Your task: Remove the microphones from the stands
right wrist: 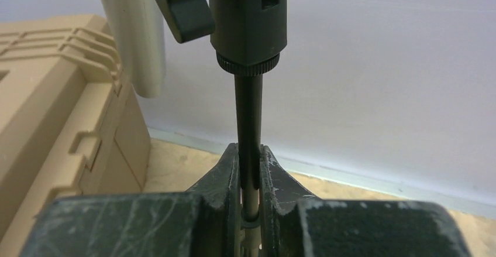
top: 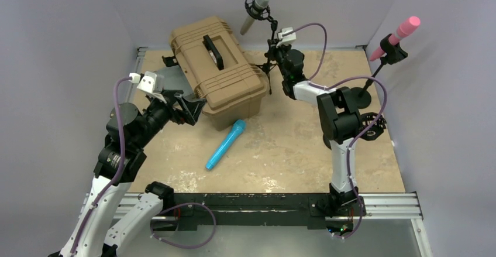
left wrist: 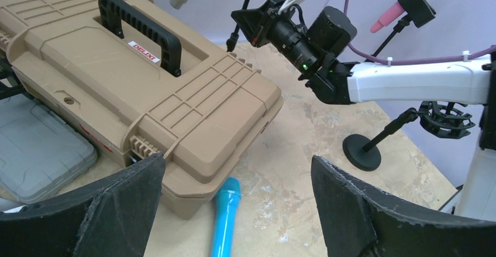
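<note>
The stand crowds the tan case, so I will draw my right gripper back and to the right in the top view over open tabletop, then release the stand's pole (right wrist: pixel 248 110).
A silver microphone (top: pixel 255 12) sits tilted in the clip of a black stand (top: pixel 271 46) at the back, just right of the tan case. My right gripper (top: pixel 275 53) is shut on the stand's thin pole (right wrist: pixel 248 110) below the clip, and the microphone's body (right wrist: pixel 128 34) hangs at the upper left of the right wrist view. My left gripper (top: pixel 190 108) is open with nothing between its fingers (left wrist: pixel 351 210). It hovers by the case's front left corner, far from the stand.
A tan hard case (top: pixel 219 72) with a black handle stands at the back left. A blue microphone (top: pixel 225 144) lies on the table in front of it. At the right, a pink microphone (top: pixel 398 34) sits on a second stand, near an empty shock mount (top: pixel 371 125).
</note>
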`<state>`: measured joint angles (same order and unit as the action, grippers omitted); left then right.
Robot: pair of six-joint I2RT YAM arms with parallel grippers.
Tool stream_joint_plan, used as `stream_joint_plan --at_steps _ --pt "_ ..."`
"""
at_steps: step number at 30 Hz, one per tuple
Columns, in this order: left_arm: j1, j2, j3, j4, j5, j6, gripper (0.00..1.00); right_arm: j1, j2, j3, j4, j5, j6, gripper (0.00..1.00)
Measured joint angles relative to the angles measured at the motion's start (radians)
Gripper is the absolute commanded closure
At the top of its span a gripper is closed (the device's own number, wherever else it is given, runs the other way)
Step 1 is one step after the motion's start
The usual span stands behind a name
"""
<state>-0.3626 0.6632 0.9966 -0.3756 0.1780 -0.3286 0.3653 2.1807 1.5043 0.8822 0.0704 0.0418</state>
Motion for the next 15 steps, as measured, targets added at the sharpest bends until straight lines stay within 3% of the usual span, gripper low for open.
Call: stream_joint_plan --at_steps 15 --pt "0.000 0.009 0.000 0.002 0.013 -0.001 0.09 -0.001 -0.507 -0.593 -0.042 0.095 -0.064 1.00"
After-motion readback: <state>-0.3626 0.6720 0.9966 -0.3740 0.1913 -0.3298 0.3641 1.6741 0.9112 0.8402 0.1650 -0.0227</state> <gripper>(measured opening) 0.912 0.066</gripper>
